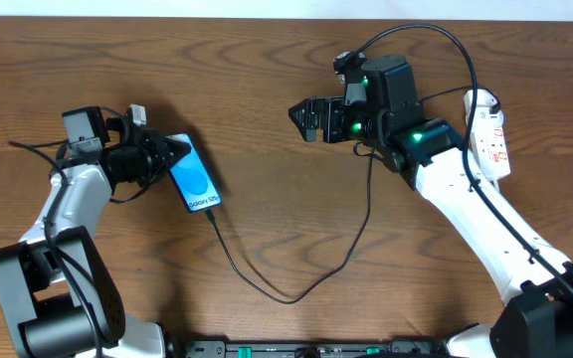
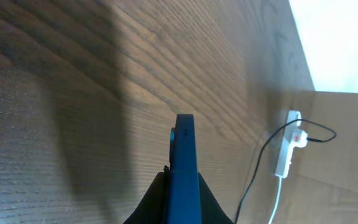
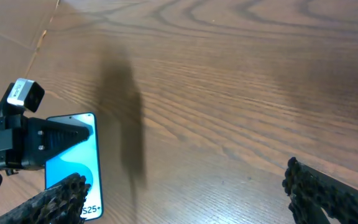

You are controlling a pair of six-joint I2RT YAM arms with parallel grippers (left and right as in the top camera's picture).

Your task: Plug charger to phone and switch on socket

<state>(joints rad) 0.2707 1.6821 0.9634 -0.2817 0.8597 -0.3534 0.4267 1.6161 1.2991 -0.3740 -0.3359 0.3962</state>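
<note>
My left gripper will lower toward the tabletop under the phone and let go of its upper end, as the cable is already in the phone's lower end.
The phone (image 1: 196, 178) with its bright blue screen lies at the left, held at its upper end by my left gripper (image 1: 174, 151), which is shut on it. The left wrist view shows the phone edge-on (image 2: 183, 168) between the jaws. The charger's thin black cable (image 1: 296, 288) runs from the phone's lower end in a loop across the table up towards the right arm. My right gripper (image 1: 309, 119) is open and empty, hovering mid-table right of the phone. The phone shows in the right wrist view (image 3: 73, 162). The white socket strip (image 1: 488, 134) lies at the right edge.
The socket strip with its white cord also shows far off in the left wrist view (image 2: 289, 146). The wooden table (image 1: 267, 219) ends at a white wall along the back. The arm bases stand at the front left and front right.
</note>
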